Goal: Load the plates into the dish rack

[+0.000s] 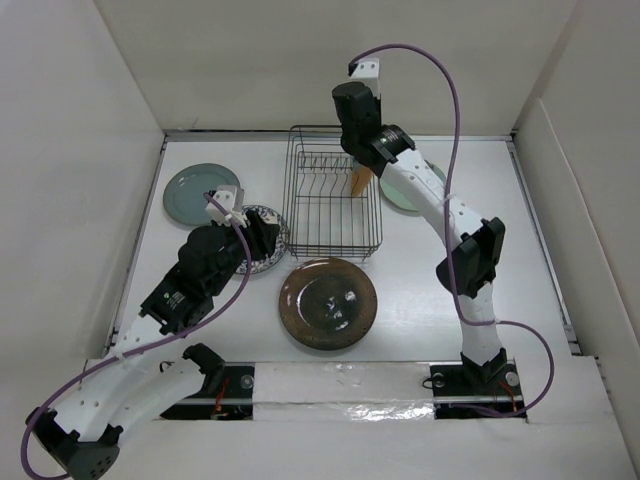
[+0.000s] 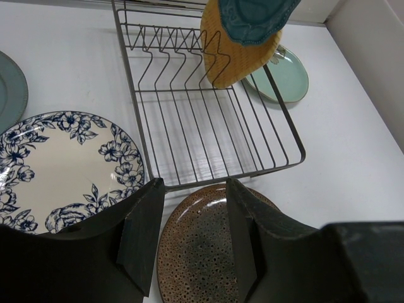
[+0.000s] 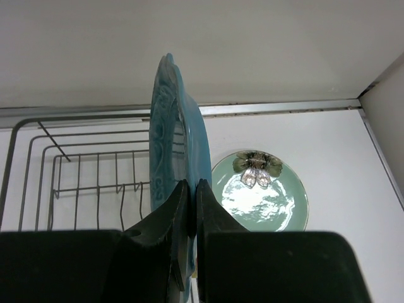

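Note:
The rear slots beside the orange-tan plate (image 1: pixel 360 181), toward the rack's middle, are empty. The upright teal plate (image 3: pixel 180 120) needs to go down into them with my right gripper.
The black wire dish rack (image 1: pixel 328 205) stands at the middle back. An orange-tan plate (image 1: pixel 360 181) stands upright in its right rear slots, also seen in the left wrist view (image 2: pixel 243 60). My right gripper (image 3: pixel 192 189) is shut on the rim of the dark teal scalloped plate (image 3: pixel 180 120), held upright on edge above the rack's right rear, just over the orange plate (image 2: pixel 255 19). My left gripper (image 2: pixel 192 214) is open and empty, high over the near edge of the white and blue floral plate (image 2: pixel 60 164) and the far edge of the brown plate (image 2: pixel 202 252).
A grey-green plate (image 1: pixel 198 192) lies flat at the back left. A pale mint plate (image 3: pixel 262 196) lies flat right of the rack. The brown plate (image 1: pixel 328 302) lies in front of the rack. White walls close in the left, back and right.

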Robot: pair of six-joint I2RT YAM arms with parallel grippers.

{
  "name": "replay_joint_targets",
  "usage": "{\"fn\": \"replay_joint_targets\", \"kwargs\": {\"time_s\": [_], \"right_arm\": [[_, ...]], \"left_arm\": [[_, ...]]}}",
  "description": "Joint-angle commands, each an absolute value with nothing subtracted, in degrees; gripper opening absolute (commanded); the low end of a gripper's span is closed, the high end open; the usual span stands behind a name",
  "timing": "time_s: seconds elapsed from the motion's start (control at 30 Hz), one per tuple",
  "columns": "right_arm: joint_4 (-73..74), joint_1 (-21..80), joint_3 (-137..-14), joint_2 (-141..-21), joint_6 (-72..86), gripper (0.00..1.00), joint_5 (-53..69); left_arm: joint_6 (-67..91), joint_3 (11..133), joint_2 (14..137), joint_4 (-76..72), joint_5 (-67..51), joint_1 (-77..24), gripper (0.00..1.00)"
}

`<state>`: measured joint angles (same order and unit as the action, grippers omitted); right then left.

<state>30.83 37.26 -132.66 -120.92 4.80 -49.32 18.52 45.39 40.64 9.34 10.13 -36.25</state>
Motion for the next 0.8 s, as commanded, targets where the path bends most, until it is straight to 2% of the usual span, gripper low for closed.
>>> {"fn": "replay_joint_targets", "kwargs": {"time_s": [0.0,0.63,0.77], "right_arm": [[21.09,38.14,-132.02,-118.39,4.83,0.00,-52.56],[21.18,39.29,-127.62,-123.05,8.96,0.00,-46.67],[20.13,39.29,-123.67,-122.35,10.89,0.00,-46.32]], "left_arm": [[18.81,45.53,39.73,8.17,9.76,-36.04,0.41],[18.63,45.53,40.17,8.00,8.96,-36.04,0.41],[18.55,45.44,40.08,8.00,8.79,-36.04,0.41]]}}
